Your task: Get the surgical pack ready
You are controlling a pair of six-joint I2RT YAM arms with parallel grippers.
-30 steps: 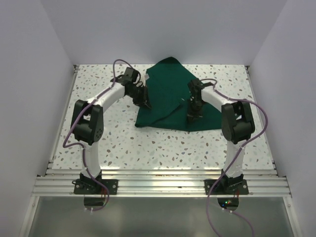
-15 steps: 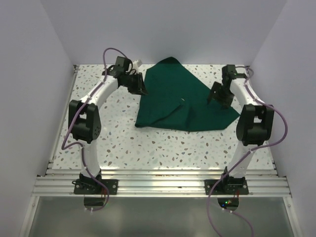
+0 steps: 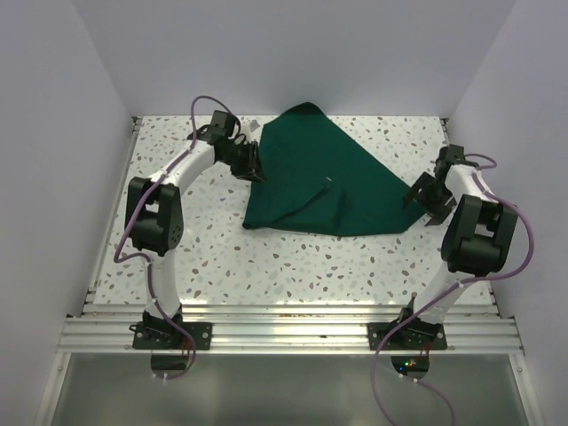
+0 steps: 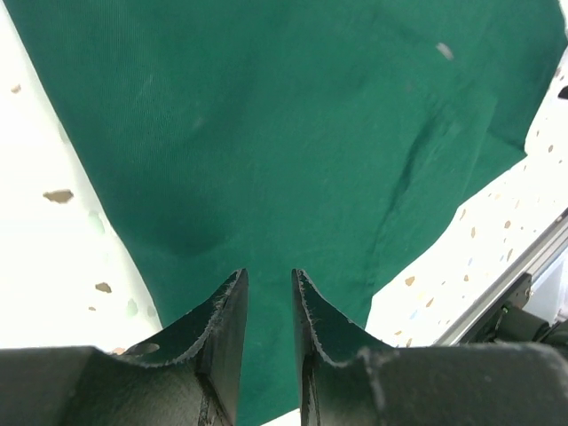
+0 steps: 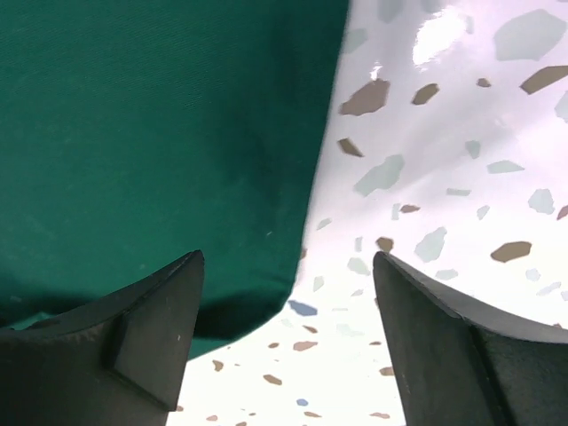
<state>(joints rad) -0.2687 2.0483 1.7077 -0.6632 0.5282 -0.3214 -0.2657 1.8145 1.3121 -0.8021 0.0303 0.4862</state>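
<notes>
The right gripper's open fingers are already on both sides of the edge, over cloth and bare table, so the right gripper should move down next and close on the drape's corner edge [image 3: 418, 212] [image 5: 292, 268] below it.
The surgical pack shows only as a dark green cloth drape [image 3: 311, 173], lying folded and roughly triangular on the speckled table, with a crease [image 3: 312, 197] near its middle. My left gripper [image 3: 254, 165] hovers at the drape's left edge. In the left wrist view its fingers [image 4: 269, 273] stand a narrow gap apart above the green cloth [image 4: 266, 133], nothing between them. My right gripper [image 3: 419, 197] is at the drape's right corner. In the right wrist view it [image 5: 287, 257] is wide open and empty, straddling the cloth's edge [image 5: 133, 115] and bare table.
White walls enclose the speckled table [image 3: 293, 257] on the left, back and right. An aluminium rail [image 3: 284, 333] carrying both arm bases runs along the near edge. Purple cables [image 3: 200, 111] loop off both arms.
My right gripper let go of the cloth, opened wide and swung right to the drape's right corner. My left gripper shifted slightly back and its fingers parted a little.
</notes>
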